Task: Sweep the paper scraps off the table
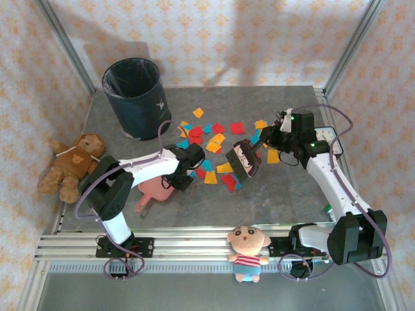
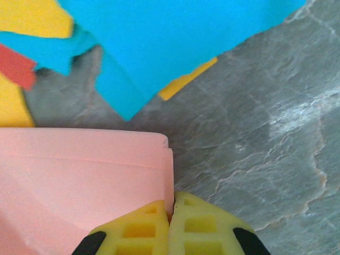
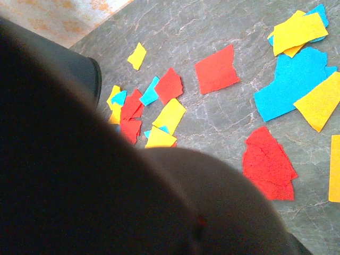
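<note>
Scattered scraps lie outward of the left gripper, toward the brush, so the robot's left gripper will next carry the pink dustpan (image 1: 155, 189) outward in among them and release its edge there.
Paper scraps (image 1: 217, 139) in red, yellow, orange and blue lie scattered over the middle of the grey table (image 1: 285, 194). My left gripper (image 1: 183, 176) is shut on the edge of a pink dustpan (image 1: 155, 189). In the left wrist view its yellow fingertips (image 2: 143, 228) pinch the dustpan's wall (image 2: 79, 180), with blue paper scraps (image 2: 175, 42) just ahead. My right gripper (image 1: 272, 139) is shut on a small brush with a cartoon face (image 1: 243, 162), which is held above the scraps. The brush is a dark blur (image 3: 106, 186) hiding the fingers in the right wrist view, beside several paper scraps (image 3: 215, 69).
A dark waste bin (image 1: 137, 96) stands at the back left. A brown teddy bear (image 1: 71, 165) lies at the left edge. A small doll (image 1: 248, 249) sits on the front rail between the arm bases. Floral walls close in the table.
</note>
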`<action>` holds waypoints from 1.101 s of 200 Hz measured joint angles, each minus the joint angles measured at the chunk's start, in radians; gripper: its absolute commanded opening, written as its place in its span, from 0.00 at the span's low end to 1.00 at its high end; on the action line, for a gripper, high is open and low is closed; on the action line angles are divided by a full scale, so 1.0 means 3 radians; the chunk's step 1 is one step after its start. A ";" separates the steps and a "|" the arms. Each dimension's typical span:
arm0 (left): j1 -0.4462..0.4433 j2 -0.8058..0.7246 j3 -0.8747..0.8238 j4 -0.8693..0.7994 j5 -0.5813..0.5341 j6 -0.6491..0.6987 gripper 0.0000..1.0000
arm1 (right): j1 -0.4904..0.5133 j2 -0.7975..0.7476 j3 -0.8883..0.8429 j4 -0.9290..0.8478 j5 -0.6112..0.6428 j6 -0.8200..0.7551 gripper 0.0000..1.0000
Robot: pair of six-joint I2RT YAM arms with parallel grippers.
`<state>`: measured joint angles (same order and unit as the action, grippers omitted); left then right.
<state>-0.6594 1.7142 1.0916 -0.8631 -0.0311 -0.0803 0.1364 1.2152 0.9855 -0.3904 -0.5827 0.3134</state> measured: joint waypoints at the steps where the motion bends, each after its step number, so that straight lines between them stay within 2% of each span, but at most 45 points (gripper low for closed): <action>1: 0.0000 -0.0005 0.0005 -0.0009 -0.0009 0.0000 0.03 | 0.0000 0.0000 0.0000 0.0000 0.0001 0.0000 0.00; 62: -0.0006 -0.0151 0.0361 -0.0121 -0.0181 0.0097 0.03 | 0.0000 -0.0211 -0.0010 -0.0038 0.0231 0.0001 0.00; 104: -0.0008 -0.0070 0.0755 -0.0108 0.0126 0.0375 0.03 | -0.0018 -0.0326 -0.0045 -0.0067 0.0416 -0.0001 0.00; 152: -0.0179 0.0413 0.1378 -0.0045 0.0516 0.0694 0.03 | -0.0205 -0.0477 -0.0069 -0.0211 0.0540 -0.0001 0.00; 220: -0.0422 0.1240 0.2233 -0.0083 0.0715 0.1062 0.03 | -0.0239 -0.0748 -0.0070 -0.0460 0.0961 -0.0031 0.00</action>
<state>-0.7860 2.0861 1.7615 -0.8879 0.1833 0.2382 0.0647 0.9909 0.9646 -0.5285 -0.2943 0.3042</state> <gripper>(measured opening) 0.042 0.230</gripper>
